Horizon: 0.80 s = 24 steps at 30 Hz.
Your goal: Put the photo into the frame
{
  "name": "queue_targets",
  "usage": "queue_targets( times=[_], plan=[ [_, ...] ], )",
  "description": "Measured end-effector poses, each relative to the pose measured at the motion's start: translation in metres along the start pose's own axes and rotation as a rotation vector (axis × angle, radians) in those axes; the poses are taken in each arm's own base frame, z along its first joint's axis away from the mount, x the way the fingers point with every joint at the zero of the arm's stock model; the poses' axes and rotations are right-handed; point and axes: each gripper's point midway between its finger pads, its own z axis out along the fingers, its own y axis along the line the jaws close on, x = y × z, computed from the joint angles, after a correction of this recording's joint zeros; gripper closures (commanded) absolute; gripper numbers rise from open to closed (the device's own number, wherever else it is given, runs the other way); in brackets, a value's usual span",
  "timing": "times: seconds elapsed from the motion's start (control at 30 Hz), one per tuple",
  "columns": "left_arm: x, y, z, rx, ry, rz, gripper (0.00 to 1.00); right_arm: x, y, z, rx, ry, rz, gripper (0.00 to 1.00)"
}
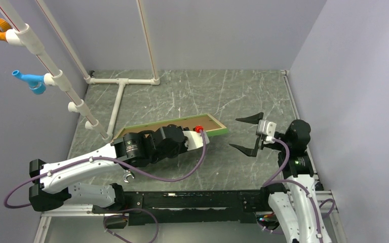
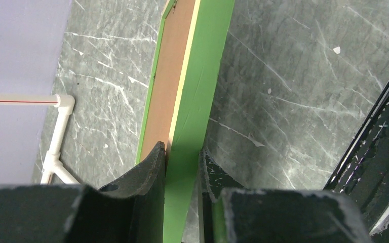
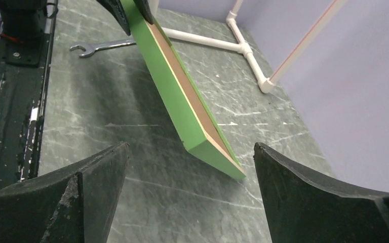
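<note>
My right gripper moves to the left in the top view next and closes around the corner, since the frame's near corner (image 1: 223, 131) (image 3: 197, 142) lies just beyond its open fingers.
The frame (image 1: 217, 132) has a green border and is tilted up on its long edge at mid-table. A plain brown board face (image 2: 164, 86) shows inside the border. My left gripper (image 1: 204, 138) is shut on the frame's near long edge, one finger on each side (image 2: 181, 167). The frame also shows in the left wrist view (image 2: 202, 76) and the right wrist view (image 3: 172, 96). My right gripper (image 1: 235, 133) is open and empty just off the frame's right end, jaws wide apart (image 3: 190, 147). The photo is not in view.
A metal wrench (image 3: 101, 46) lies near the front rail, also visible in the top view (image 1: 127, 176). A white PVC pipe stand (image 1: 119, 96) occupies the back left. The black base rail (image 1: 182, 200) runs along the near edge. Walls close in left, back and right.
</note>
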Motion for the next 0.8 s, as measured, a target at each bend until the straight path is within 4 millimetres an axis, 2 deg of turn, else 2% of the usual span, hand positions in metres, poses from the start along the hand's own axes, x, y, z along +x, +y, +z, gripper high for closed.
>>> queue_targets(
  times=[0.2, 0.43, 0.53, 0.7, 0.8],
  plan=[
    [0.0, -0.002, 0.0, 0.012, -0.003, -0.004, 1.0, 0.015, 0.007, 0.023, -0.092, 0.008, -0.028, 0.09],
    [-0.001, -0.004, 0.001, 0.024, -0.006, -0.025, 1.0, 0.052, 0.015, 0.05, -0.165, 0.088, -0.016, 0.21],
    [-0.001, -0.004, 0.001, 0.027, -0.007, -0.031, 1.0, 0.056, 0.011, 0.053, -0.153, 0.092, -0.039, 0.26],
    [-0.001, -0.005, 0.0, 0.03, -0.009, -0.034, 1.0, 0.054, 0.002, 0.059, -0.142, 0.072, -0.1, 0.4],
    [-0.001, -0.005, 0.0, 0.031, -0.01, -0.035, 1.0, 0.056, 0.001, 0.06, -0.145, 0.07, -0.11, 0.59]
  ],
)
